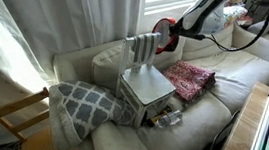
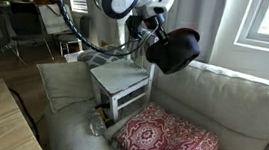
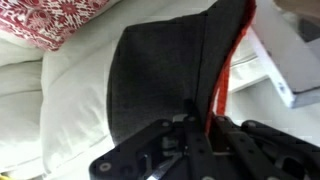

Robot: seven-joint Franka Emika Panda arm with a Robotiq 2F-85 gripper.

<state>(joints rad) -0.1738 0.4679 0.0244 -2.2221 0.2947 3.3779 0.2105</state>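
Observation:
The hat is still hanging beside the nearest white post, so my gripper will next lift and turn to release it over the nearest white post's top (image 1: 151, 39).
My gripper (image 3: 203, 125) is shut on the edge of a dark grey hat with a red lining (image 3: 165, 70). It holds the hat in the air above the couch. In both exterior views the hat (image 1: 165, 33) (image 2: 174, 49) hangs from the gripper (image 2: 151, 29) just above and beside a small white chair (image 1: 145, 86) (image 2: 121, 84) that stands on the couch cushions. In the wrist view the white chair (image 3: 280, 75) shows at the right, next to the hat.
A red patterned cushion (image 1: 188, 77) (image 2: 168, 141) (image 3: 55, 20) lies on the cream couch (image 1: 230, 75) (image 2: 242, 106). A grey-and-white lattice pillow (image 1: 86, 105) lies at the couch's end. White curtains (image 1: 71, 13) hang behind. A wooden chair (image 1: 14, 118) stands by the couch.

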